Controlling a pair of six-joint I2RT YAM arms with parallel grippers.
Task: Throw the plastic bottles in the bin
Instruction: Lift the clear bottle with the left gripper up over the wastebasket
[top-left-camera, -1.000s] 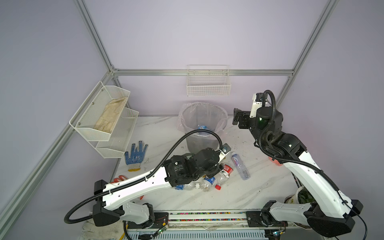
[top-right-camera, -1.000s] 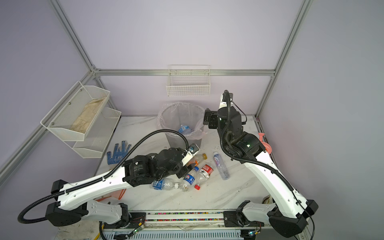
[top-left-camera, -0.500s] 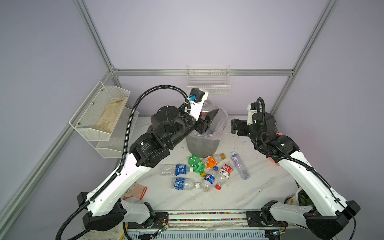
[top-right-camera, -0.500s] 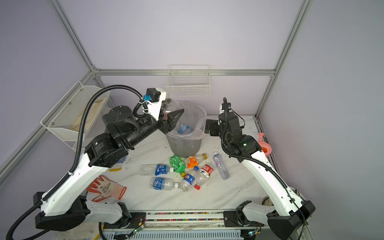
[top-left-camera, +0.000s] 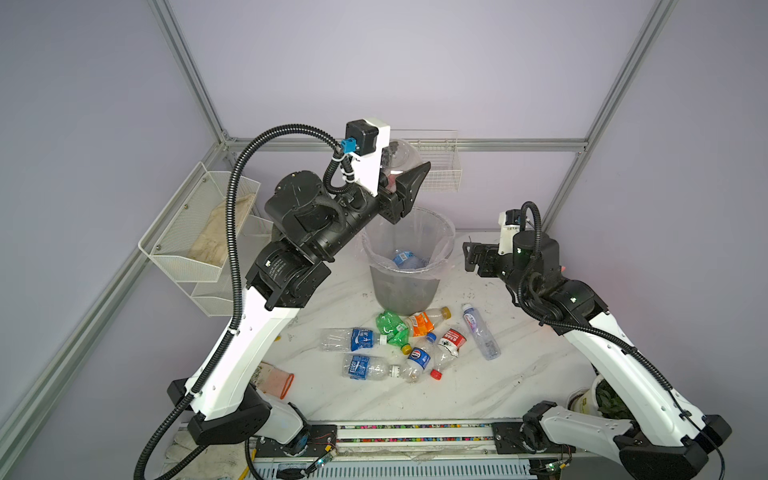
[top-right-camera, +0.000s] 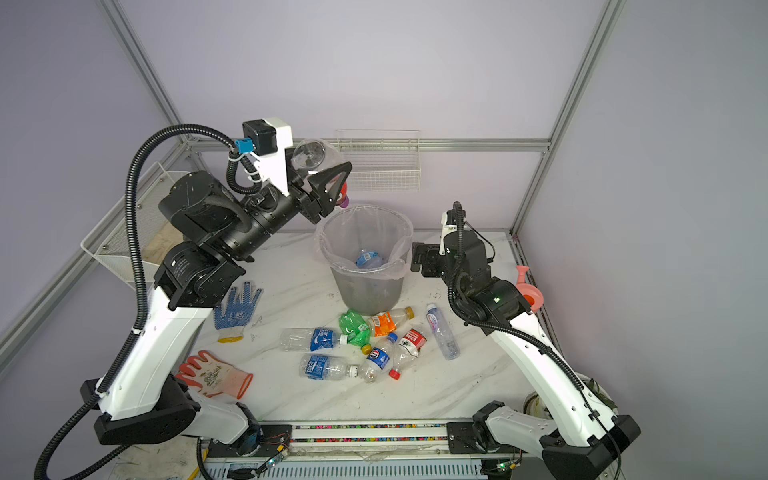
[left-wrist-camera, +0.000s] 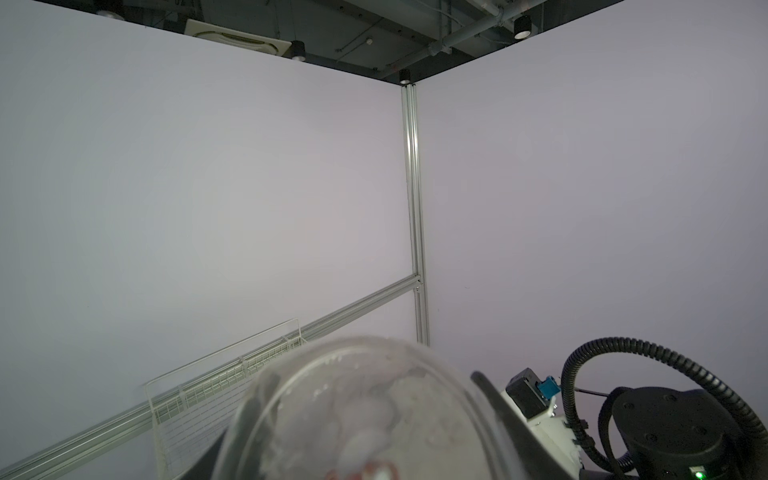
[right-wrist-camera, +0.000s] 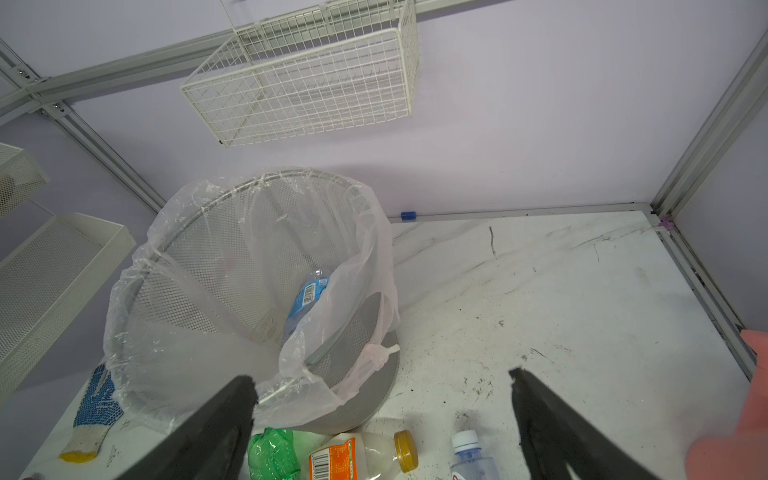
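Note:
Next, the left gripper eases outward and down toward the bin's opening (top-left-camera: 409, 238) and releases the clear plastic bottle, which still hangs high above the bin's lined rim.
My left gripper (top-right-camera: 328, 183) is raised above the far left rim of the bin (top-right-camera: 368, 291) and is shut on a clear plastic bottle (top-right-camera: 311, 156). The bottle's round base points up and its cap end points down. That base (left-wrist-camera: 374, 415) fills the bottom of the left wrist view. The grey bin (top-left-camera: 403, 291) is lined with a clear bag and holds a blue-labelled bottle (right-wrist-camera: 309, 295). Several bottles lie in front of it, among them a green one (top-left-camera: 390, 328), an orange-labelled one (top-left-camera: 424, 322) and a white-capped one (top-left-camera: 480, 332). My right gripper (top-left-camera: 471, 257) stands open and empty beside the bin's right side.
A blue dotted glove (top-right-camera: 239, 305) and an orange-and-white glove (top-right-camera: 216, 376) lie on the left of the table. A pink watering can (top-right-camera: 528, 286) stands at the right edge. A wire basket (top-right-camera: 382, 166) hangs on the back wall, and wire shelves (top-left-camera: 199, 232) on the left wall.
My left arm has swung up from the bottle pile to above the bin with the clear bottle in its jaws. The right gripper has come down a little beside the bin.

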